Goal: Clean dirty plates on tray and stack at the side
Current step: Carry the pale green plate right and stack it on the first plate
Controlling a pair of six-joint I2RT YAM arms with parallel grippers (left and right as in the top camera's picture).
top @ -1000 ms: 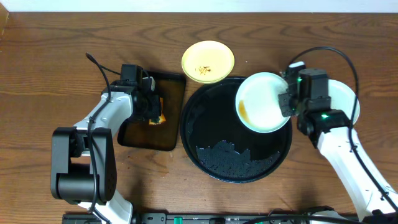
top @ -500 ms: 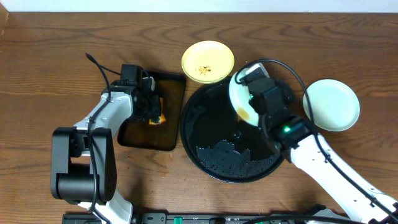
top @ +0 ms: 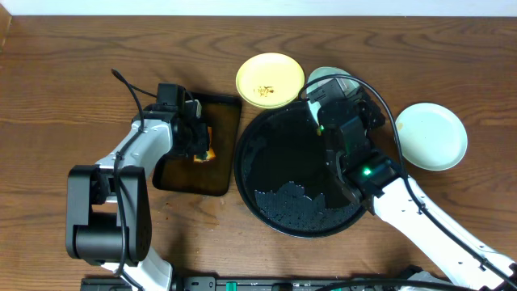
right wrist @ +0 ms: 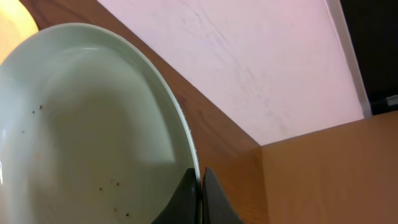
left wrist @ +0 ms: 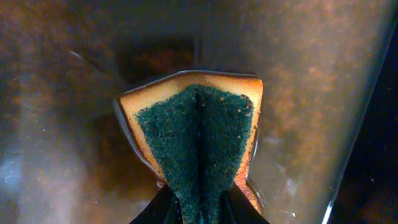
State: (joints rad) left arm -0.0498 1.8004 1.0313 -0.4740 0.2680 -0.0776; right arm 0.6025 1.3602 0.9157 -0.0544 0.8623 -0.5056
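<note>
My right gripper swings off the tray and down over the other mint-white plate next.
My right gripper is shut on the rim of a mint-white plate with small brown specks. In the overhead view that plate is tilted on edge at the far rim of the round black tray, mostly hidden behind my right gripper. A pale yellow plate with brown specks lies on the table behind the tray. Another mint-white plate lies to the tray's right. My left gripper is shut on a green and orange sponge, which also shows in the overhead view.
The sponge rests in a dark rectangular tray left of the round tray. Foamy water covers the near part of the round tray. A black cable loops over my right arm.
My right arm has swung left with the mint-white plate, from the tray's right side to its far rim, and turned the plate on edge. The left arm has not moved.
</note>
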